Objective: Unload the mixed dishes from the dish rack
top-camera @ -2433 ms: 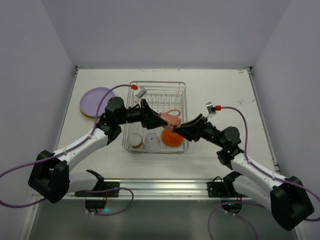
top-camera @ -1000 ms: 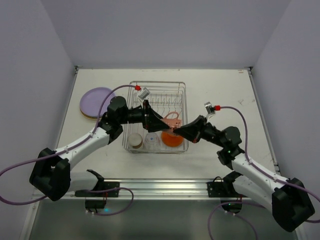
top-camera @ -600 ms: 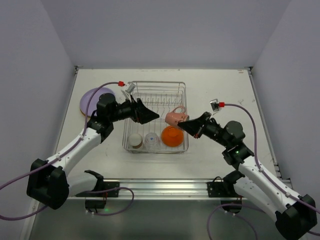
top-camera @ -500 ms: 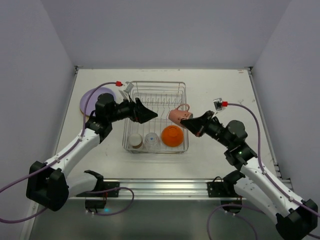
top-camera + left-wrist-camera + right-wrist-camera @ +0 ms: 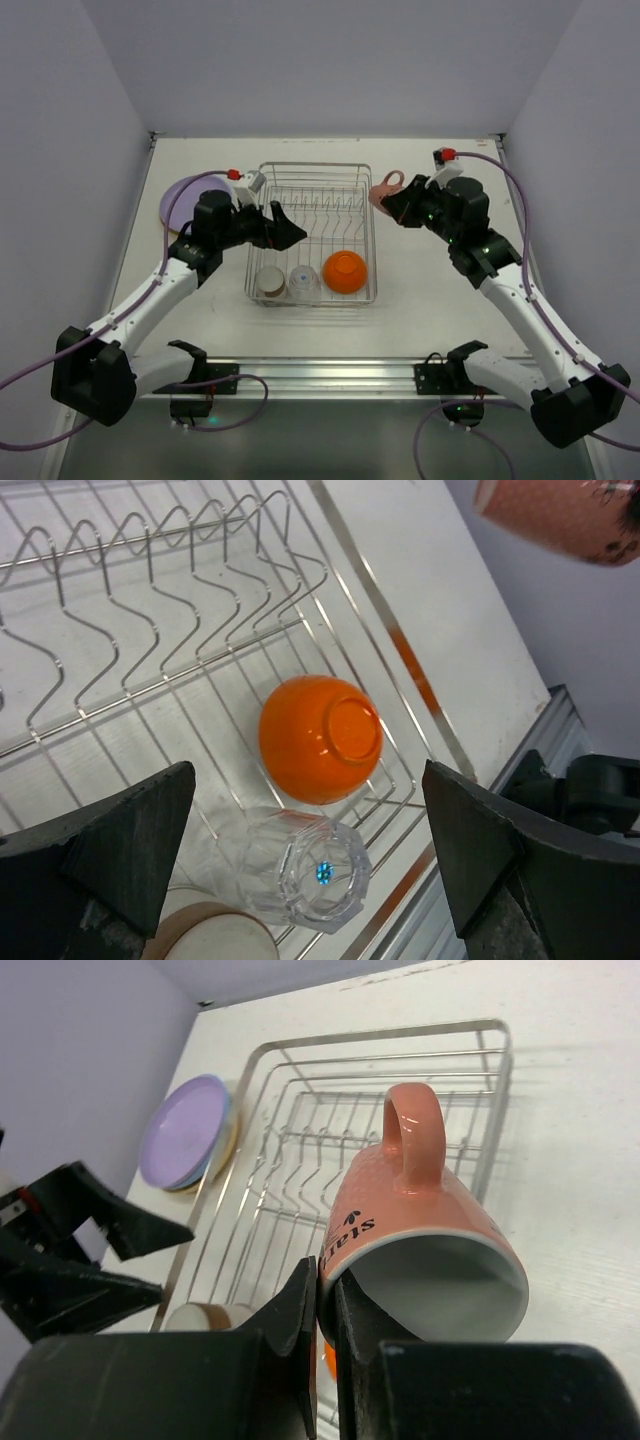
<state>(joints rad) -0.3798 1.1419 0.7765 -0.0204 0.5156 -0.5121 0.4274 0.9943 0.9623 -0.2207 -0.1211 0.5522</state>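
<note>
My right gripper is next going to move outward and down, and it will tilt the pink mug (image 5: 385,188) upright onto the table beside the rack's far corner.
The silver wire dish rack (image 5: 315,166) stands mid-table. Its near end holds an upside-down orange bowl (image 5: 345,271), a clear glass (image 5: 303,279) and a cream cup (image 5: 269,283). My right gripper (image 5: 402,207) is shut on the rim of the pink mug (image 5: 385,188), which hangs in the air just outside the rack's far right corner. In the right wrist view, one finger is inside the mug (image 5: 420,1220) and one outside. My left gripper (image 5: 308,780) hangs wide open above the bowl (image 5: 320,737) and glass (image 5: 305,865), holding nothing.
A stack of round plates with a lavender one on top (image 5: 187,203) lies on the table left of the rack. The rack's upright prongs (image 5: 150,570) hold nothing. Walls close in the table on the left, far and right sides.
The right gripper has taken the pink mug over from the left one and carried it up to the far right. The left gripper has pulled back to the left, open.
</note>
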